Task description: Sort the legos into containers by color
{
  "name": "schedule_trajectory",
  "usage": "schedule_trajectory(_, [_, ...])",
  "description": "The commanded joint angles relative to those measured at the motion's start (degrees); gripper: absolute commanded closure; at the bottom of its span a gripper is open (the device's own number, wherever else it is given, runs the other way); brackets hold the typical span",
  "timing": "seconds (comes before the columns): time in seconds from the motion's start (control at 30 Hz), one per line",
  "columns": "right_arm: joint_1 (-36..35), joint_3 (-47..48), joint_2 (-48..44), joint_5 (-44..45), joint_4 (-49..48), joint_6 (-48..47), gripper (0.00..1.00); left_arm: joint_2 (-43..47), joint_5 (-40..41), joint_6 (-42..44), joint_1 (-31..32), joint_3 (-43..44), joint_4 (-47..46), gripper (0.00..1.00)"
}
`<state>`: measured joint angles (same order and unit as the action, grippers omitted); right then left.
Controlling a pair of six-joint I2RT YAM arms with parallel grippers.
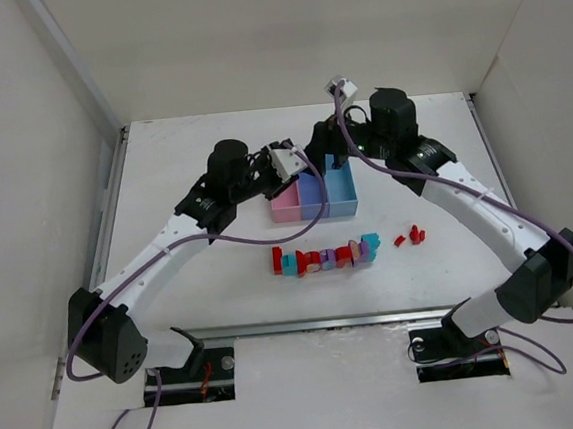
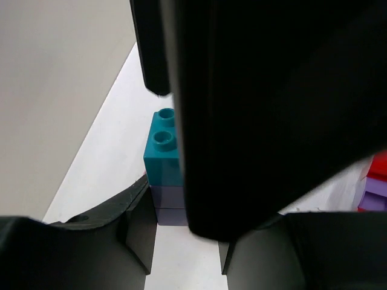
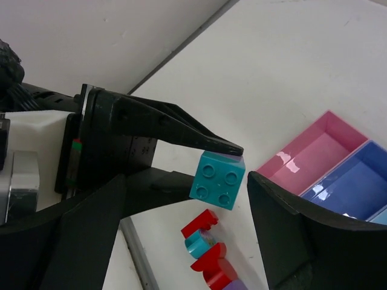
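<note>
Next, I move my left gripper over the purple-blue bin (image 1: 314, 194), tilting its fingers down, and release the purple bricks there, since that bin matches their color.
My left gripper (image 1: 287, 162) is shut on a small stack, a teal brick (image 3: 217, 179) on purple bricks (image 2: 164, 202), held in the air by the pink bin (image 1: 284, 207). Its black fingers (image 3: 181, 136) reach in from the left in the right wrist view. My right gripper (image 1: 324, 156) is open, with its fingers (image 3: 290, 229) on either side of the teal brick; the right one is almost touching. One of its fingers blocks most of the left wrist view. A row of red, purple and teal legos (image 1: 326, 258) lies in front of the joined bins.
The purple-blue bin (image 1: 312, 197) and light blue bin (image 1: 341, 192) adjoin the pink one. A few small red pieces (image 1: 410, 235) lie right of the row. A red brick (image 3: 202, 222) and a teal round piece (image 3: 199, 241) lie below the held brick. White walls enclose the table.
</note>
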<state>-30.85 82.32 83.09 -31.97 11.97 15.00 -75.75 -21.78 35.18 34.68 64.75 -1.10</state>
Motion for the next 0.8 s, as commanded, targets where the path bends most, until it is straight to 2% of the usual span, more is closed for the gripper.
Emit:
schedule_trajectory(0.0, [-1.7, 1.8, 1.4, -0.6, -3.4, 1.5, 0.15, 1.0, -1.7, -3.0, 0.1, 3.5, -3.8, 1.00])
schedule_trajectory(0.2, [-1.7, 1.3, 2.7, 5.5, -2.3, 2.7, 0.26, 3.4, -1.7, -5.0, 0.1, 1.8, -5.1, 1.00])
schedule_trajectory(0.3, [-1.1, 1.3, 3.3, 6.0, -1.8, 2.7, 0.28, 4.5, -2.3, -5.6, -0.4, 1.2, -5.7, 1.00])
schedule_trajectory(0.4, [-1.1, 1.9, 4.4, 1.4, -1.8, 1.5, 0.44, 4.5, -2.3, -6.3, -0.4, 1.2, -6.3, 1.00])
schedule_trajectory(0.43, [-1.1, 2.5, 4.4, 0.6, -1.8, 1.5, 0.58, 4.5, -2.3, -6.8, -0.4, 1.2, -6.3, 1.00])
schedule_trajectory(0.5, [-1.1, 3.0, 5.0, 0.1, -1.8, 1.0, 0.73, 3.9, -2.3, -6.8, -0.9, 1.2, -6.3, 1.00])
schedule_trajectory(0.53, [-0.5, 3.0, 5.0, 0.1, -1.8, 1.0, 0.91, 3.9, -2.3, -7.4, -0.9, 1.2, -6.3, 1.00])
schedule_trajectory(0.57, [-0.5, 3.0, 5.0, 0.1, -1.8, 1.0, 0.99, 3.4, -2.3, -8.0, -1.4, 1.2, -6.3, 1.00])
schedule_trajectory(0.77, [3.8, 2.2, 3.9, 3.6, -1.8, 1.5, 1.00, -0.8, -1.1, -9.3, -5.8, 2.2, 1.5, 1.00])
